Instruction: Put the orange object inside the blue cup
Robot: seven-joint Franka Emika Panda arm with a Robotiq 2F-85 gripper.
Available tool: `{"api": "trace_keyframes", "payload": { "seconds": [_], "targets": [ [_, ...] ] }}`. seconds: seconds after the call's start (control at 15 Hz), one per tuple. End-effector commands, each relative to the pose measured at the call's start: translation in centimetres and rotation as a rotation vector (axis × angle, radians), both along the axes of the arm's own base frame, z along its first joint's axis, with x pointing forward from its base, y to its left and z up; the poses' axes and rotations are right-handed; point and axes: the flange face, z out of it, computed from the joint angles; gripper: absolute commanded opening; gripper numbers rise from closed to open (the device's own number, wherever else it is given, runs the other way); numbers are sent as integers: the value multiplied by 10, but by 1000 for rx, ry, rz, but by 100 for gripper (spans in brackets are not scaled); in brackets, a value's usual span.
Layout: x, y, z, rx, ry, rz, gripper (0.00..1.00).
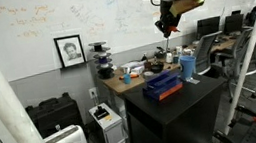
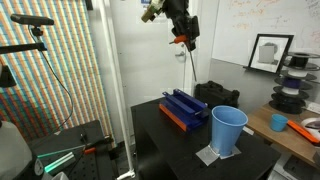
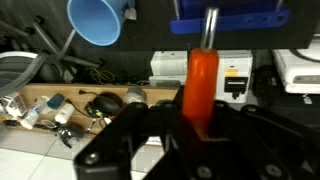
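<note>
I will next lower my gripper and shift it toward the blue cup, which stands below and to one side, to bring the orange object's hanging stem over the cup's opening (image 1: 188, 57) (image 3: 95, 20).
My gripper (image 1: 167, 23) is high above the black table, shut on an orange tool-like object (image 3: 201, 85) with a thin metal shaft (image 3: 210, 25). In an exterior view the orange object (image 2: 182, 42) hangs from the gripper (image 2: 181, 38), its shaft pointing down. The blue cup (image 2: 228, 130) stands upright on a grey pad at the table's near corner, well below and to the side of the gripper. It also shows in an exterior view (image 1: 188, 66) and in the wrist view (image 3: 95, 20), where its open mouth is at the upper left.
A blue and orange box (image 2: 184, 108) lies on the black table (image 2: 170, 140) next to the cup. A wooden desk (image 1: 134, 78) with clutter stands behind. A whiteboard (image 1: 70, 14), white machines on the floor (image 1: 105, 125) and office chairs surround the table.
</note>
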Motion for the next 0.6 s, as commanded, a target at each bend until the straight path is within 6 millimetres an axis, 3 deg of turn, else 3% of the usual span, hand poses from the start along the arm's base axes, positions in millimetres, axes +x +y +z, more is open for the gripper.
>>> {"api": "trace_keyframes", "payload": {
  "seconds": [0.0, 0.27, 0.53],
  "targets": [
    [5, -57, 6, -52, -29, -125, 6],
    [16, -110, -24, -52, 24, -217, 6],
    [24, -125, -68, -37, 112, -252, 6]
  ]
}}
